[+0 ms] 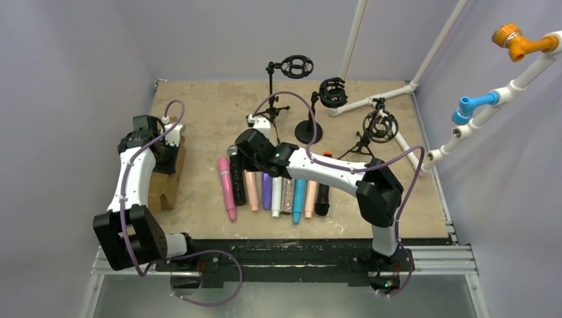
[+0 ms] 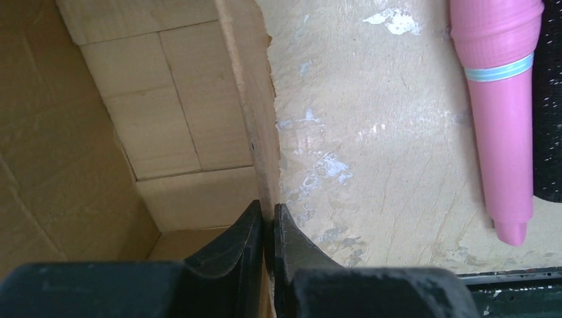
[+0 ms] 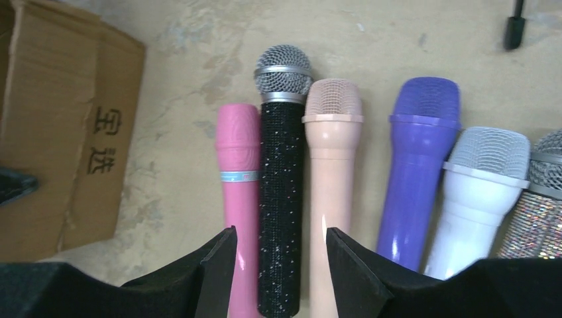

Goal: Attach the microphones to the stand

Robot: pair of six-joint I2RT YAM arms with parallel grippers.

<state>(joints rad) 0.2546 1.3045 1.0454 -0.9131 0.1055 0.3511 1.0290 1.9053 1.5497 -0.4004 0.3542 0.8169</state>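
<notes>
I should next slide the cardboard box (image 2: 252, 99) in my left gripper outward. I should let go of the box's side by the bare far tabletop, which is outward of the gripper and clear of microphones.
Several microphones lie side by side on the table: pink (image 1: 227, 187), black glitter (image 1: 237, 177), peach (image 1: 252, 192), purple (image 1: 266, 191), white (image 1: 276, 199), silver glitter (image 1: 287, 196), teal (image 1: 299, 200), more to the right. Three black shock-mount stands (image 1: 296, 67) (image 1: 333, 93) (image 1: 380, 126) stand behind, all empty. My right gripper (image 3: 281, 235) is open above the row, with the black glitter microphone (image 3: 283, 199) between its fingers and the pink (image 3: 238, 172) and peach (image 3: 331, 165) ones beside. My left gripper (image 2: 267, 211) is shut on the wall of a cardboard box (image 2: 252, 99).
The cardboard box (image 1: 169, 177) sits at the table's left, also in the right wrist view (image 3: 63, 132). White pipe framing (image 1: 371, 99) runs along the back right. The pink microphone's tail (image 2: 507, 165) lies right of the box.
</notes>
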